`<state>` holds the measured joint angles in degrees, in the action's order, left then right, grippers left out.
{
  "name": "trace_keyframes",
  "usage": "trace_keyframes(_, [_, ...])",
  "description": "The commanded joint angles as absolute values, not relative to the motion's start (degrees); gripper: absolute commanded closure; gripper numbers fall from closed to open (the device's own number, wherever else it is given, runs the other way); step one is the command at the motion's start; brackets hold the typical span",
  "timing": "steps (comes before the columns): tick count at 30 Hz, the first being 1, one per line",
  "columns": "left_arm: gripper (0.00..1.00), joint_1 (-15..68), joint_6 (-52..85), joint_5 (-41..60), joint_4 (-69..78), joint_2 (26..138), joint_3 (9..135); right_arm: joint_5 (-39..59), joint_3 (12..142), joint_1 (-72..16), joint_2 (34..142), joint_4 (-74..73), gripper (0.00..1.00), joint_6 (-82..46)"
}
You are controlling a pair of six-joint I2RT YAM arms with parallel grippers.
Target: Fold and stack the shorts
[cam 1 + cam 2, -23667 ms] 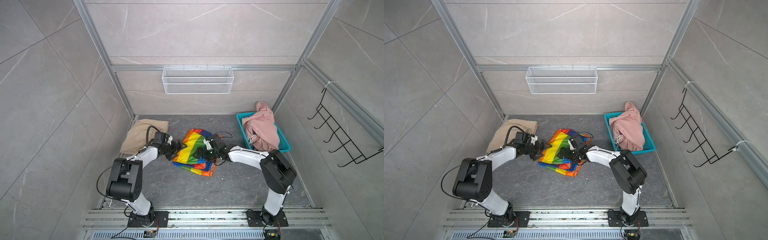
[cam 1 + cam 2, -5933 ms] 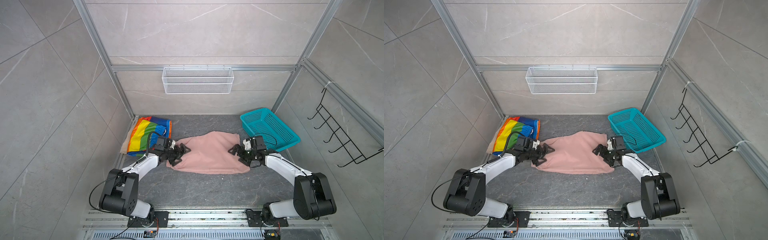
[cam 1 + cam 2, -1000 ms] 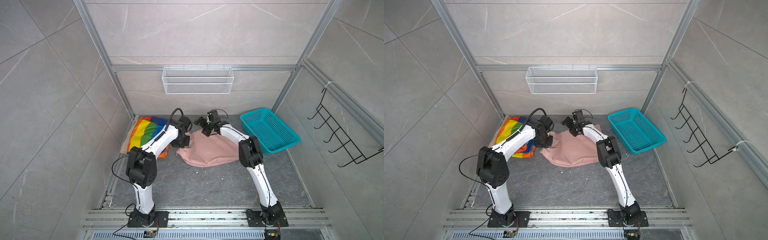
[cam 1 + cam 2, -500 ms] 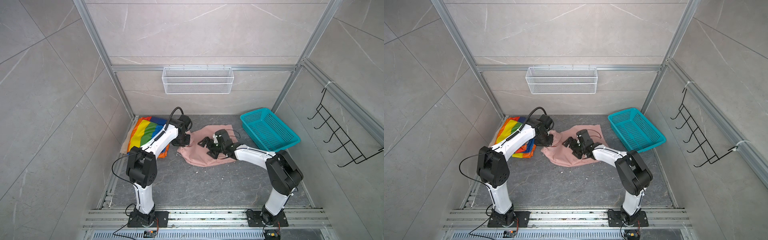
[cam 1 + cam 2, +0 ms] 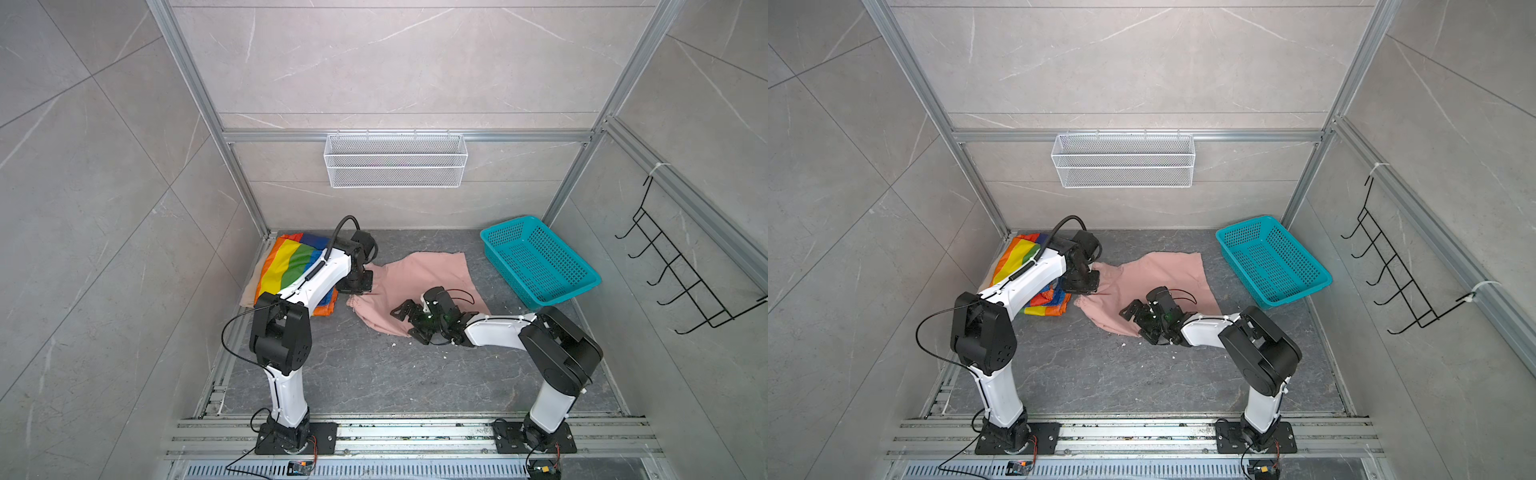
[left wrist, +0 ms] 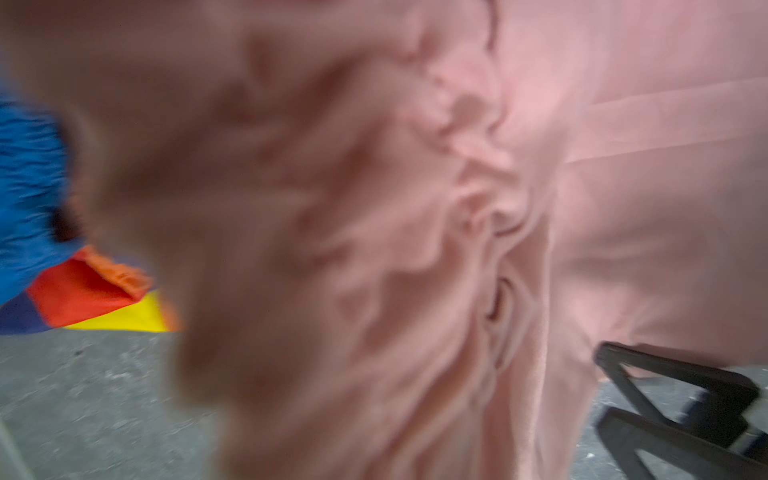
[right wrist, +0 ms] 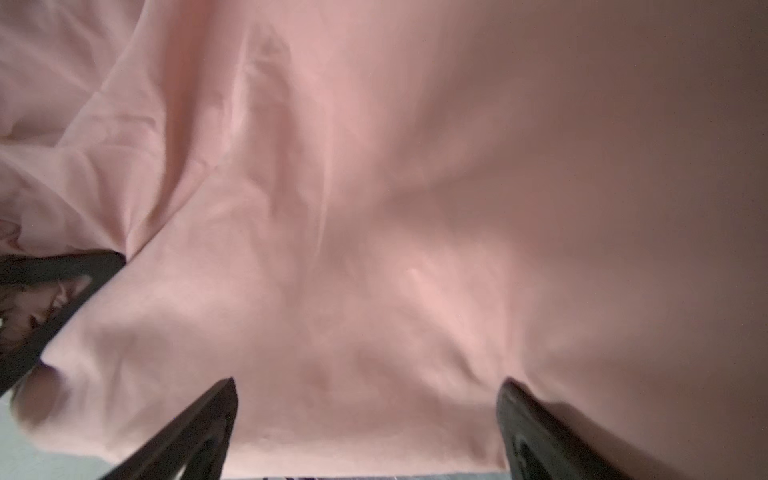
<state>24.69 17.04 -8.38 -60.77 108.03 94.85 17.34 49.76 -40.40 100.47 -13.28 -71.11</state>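
Note:
My left gripper should next lift the gathered edge of the shorts, carry it over toward the basket and let it go, because the spread middle of the shorts lies unfolded between my left gripper and the basket.
The dusty pink shorts (image 5: 428,272) (image 5: 1158,270) lie partly spread in the middle of the floor. My left gripper (image 5: 359,286) (image 5: 1086,286) is shut on their gathered left edge, next to the stack. In the left wrist view pink cloth (image 6: 374,249) hides its fingers. My right gripper (image 5: 409,318) (image 5: 1138,318) (image 7: 365,415) stands open, low at the shorts' near edge, its fingertips (image 7: 208,415) wide apart over pink fabric (image 7: 374,208). The rainbow-striped shorts (image 5: 291,266) (image 5: 1017,257) (image 6: 83,291) lie folded on the beige shorts (image 5: 249,293) at the left wall.
A teal perforated basket (image 5: 540,262) (image 5: 1273,259) stands empty at the back right. A white wire shelf (image 5: 395,166) hangs on the back wall and a black hook rack (image 5: 681,282) on the right wall. Small white crumbs dot the grey floor (image 5: 395,374).
My right gripper swung from the far side of the pink shorts to their near edge, staying open. The pink cloth now lies spread out toward the basket. The left gripper closed on the cloth.

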Motion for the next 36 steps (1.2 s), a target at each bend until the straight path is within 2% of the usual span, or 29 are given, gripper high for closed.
trace_keyframes(1, [1.00, 24.2, 13.1, -16.1, -66.6, 104.4, 99.0, 16.3, 53.9, -38.4, 92.1, -1.3, 0.01, -63.5])
trace_keyframes(7, [1.00, 24.2, 9.2, -21.8, -71.3, 105.3, 104.2, 22.4, 59.1, -25.7, 91.3, 16.7, 0.01, -45.2])
trace_keyframes(10, [1.00, 24.2, 8.3, -24.7, -74.2, 107.0, 108.2, 18.4, 62.4, -24.0, 93.6, 24.7, 0.01, -37.0])
trace_keyframes(13, [1.00, 24.2, 8.0, -25.8, -76.7, 108.9, 112.6, 17.2, 62.9, -24.0, 95.7, 26.1, 0.01, -34.9])
trace_keyframes(19, [0.99, 24.3, 12.5, -15.5, -81.4, 112.7, 121.8, 18.7, 61.0, -25.4, 100.0, 21.5, 0.01, -36.9])
trace_keyframes(23, [0.90, 24.5, 16.6, -5.4, -83.1, 115.9, 126.6, 18.5, 61.5, -27.7, 102.3, 19.8, 0.01, -38.1])
trace_keyframes(26, [0.77, 25.0, 18.9, -0.4, -83.1, 118.0, 129.5, 17.9, 62.6, -29.4, 103.7, 19.7, 0.01, -38.6])
trace_keyframes(27, [0.76, 25.4, 19.5, 1.0, -83.1, 118.7, 130.5, 17.9, 62.7, -29.7, 103.9, 19.3, 0.01, -39.0])
trace_keyframes(33, [0.78, 28.6, 23.5, 5.8, -80.3, 121.8, 132.8, 18.7, 62.0, -30.7, 105.3, 16.9, 0.01, -40.6])
trace_keyframes(36, [0.75, 30.1, 25.0, 8.1, -78.7, 124.5, 133.2, 19.4, 61.2, -31.0, 105.5, 15.5, 0.01, -41.4])
